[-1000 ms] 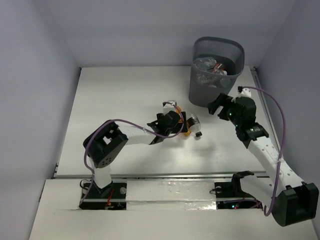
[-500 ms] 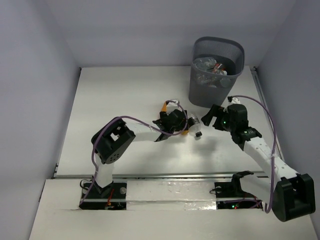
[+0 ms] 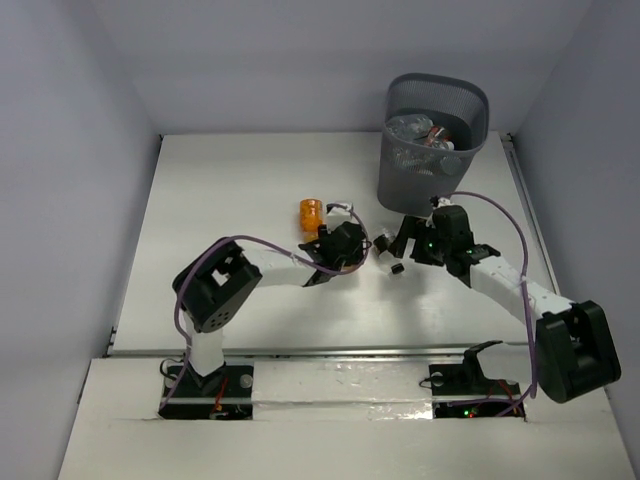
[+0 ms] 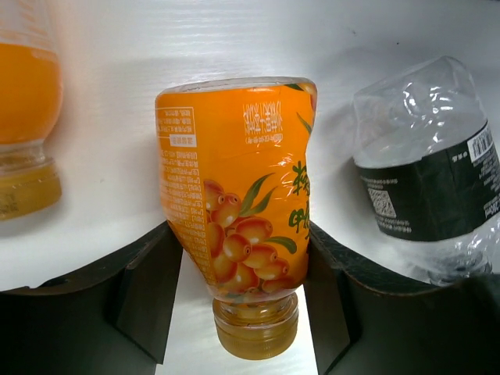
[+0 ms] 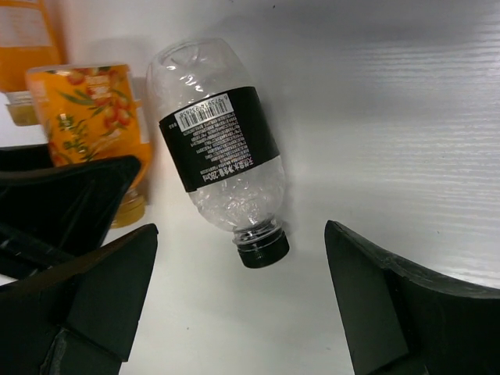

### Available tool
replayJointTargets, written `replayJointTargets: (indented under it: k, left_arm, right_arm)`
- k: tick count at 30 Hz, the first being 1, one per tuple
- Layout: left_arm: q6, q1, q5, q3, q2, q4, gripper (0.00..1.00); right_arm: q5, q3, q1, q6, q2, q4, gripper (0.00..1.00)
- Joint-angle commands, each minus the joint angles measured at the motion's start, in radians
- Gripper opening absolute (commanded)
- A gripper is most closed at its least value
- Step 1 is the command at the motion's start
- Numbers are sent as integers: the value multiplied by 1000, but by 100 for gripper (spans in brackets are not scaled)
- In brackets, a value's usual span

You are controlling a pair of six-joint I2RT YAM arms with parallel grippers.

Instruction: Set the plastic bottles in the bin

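I will lift my left gripper, swing it outward and let go of the fruit-labelled orange bottle short of the bin so that it flies into the opening (image 3: 437, 112), because the bin's rim is high above the tabletop.
My left gripper (image 4: 246, 305) is shut on a fruit-labelled orange bottle (image 4: 238, 195) lying on the table, with a finger pressed against each side just above its cap. A second orange bottle (image 4: 27, 117) lies to its left, also visible in the top view (image 3: 312, 213). A clear crinkled bottle (image 5: 223, 148) with a black label and dark cap lies to the right. My right gripper (image 5: 242, 297) stands open just short of that cap, touching nothing. The dark mesh bin (image 3: 437, 140) at the back right holds several clear bottles (image 3: 425, 130).
The two grippers (image 3: 360, 250) (image 3: 405, 245) sit close together at mid-table, just in front of the bin. The left gripper's finger (image 5: 55, 203) shows at the left edge of the right wrist view. White walls close in the table at the back and both sides.
The left jaws have closed from wide open onto the labelled orange bottle. The right arm has swung left and down towards the clear bottle. The second orange bottle is now uncovered.
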State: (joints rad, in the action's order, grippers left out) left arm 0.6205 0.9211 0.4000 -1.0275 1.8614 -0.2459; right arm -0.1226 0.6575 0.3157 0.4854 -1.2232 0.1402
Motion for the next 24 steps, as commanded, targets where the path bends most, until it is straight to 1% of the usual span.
replayJointTargets:
  k: [1,4,7,10,11,13,15,16,19,20,22,23,24]
  left_arm:
    - [-28,-1,28,29,-100,-7,35]
    - [-28,-1,17,47,-143,-16,31]
    - [-36,8,20,64,-211,-18,31]
    - [-59,9,34,69,-306,-13,30]
    - [-67,9,45,64,-361,-15,30]
    - [-102,9,56,47,-407,-18,30]
    - [-132,9,59,0,-459,-27,31]
    - [-166,-1,54,-17,-468,-50,31]
    - [-203,-11,10,-124,-473,-79,32]
    - [-221,-25,-27,-188,-458,-91,32]
    - [-237,-50,-73,-262,-430,-124,33]
    - [-254,-59,-117,-348,-414,-136,33]
    - [-264,-74,-134,-400,-363,-145,33]
  right_arm:
    - [17,68,16,-25,-45,-56,93]
    - [17,91,26,-34,-79,-47,93]
    - [24,120,36,-45,-113,-34,93]
    - [28,155,54,-60,-148,-21,93]
    - [28,168,54,-62,-168,-18,93]
    - [23,178,54,-65,-183,-17,93]
    - [9,191,54,-68,-209,-22,93]
    - [5,194,54,-70,-219,-24,93]
    - [-31,206,63,-71,-252,-30,93]
    - [-31,208,63,-70,-259,-34,93]
    - [-23,214,63,-71,-274,-34,93]
    - [-20,217,63,-73,-282,-33,93]
    - [-20,221,63,-73,-291,-30,93]
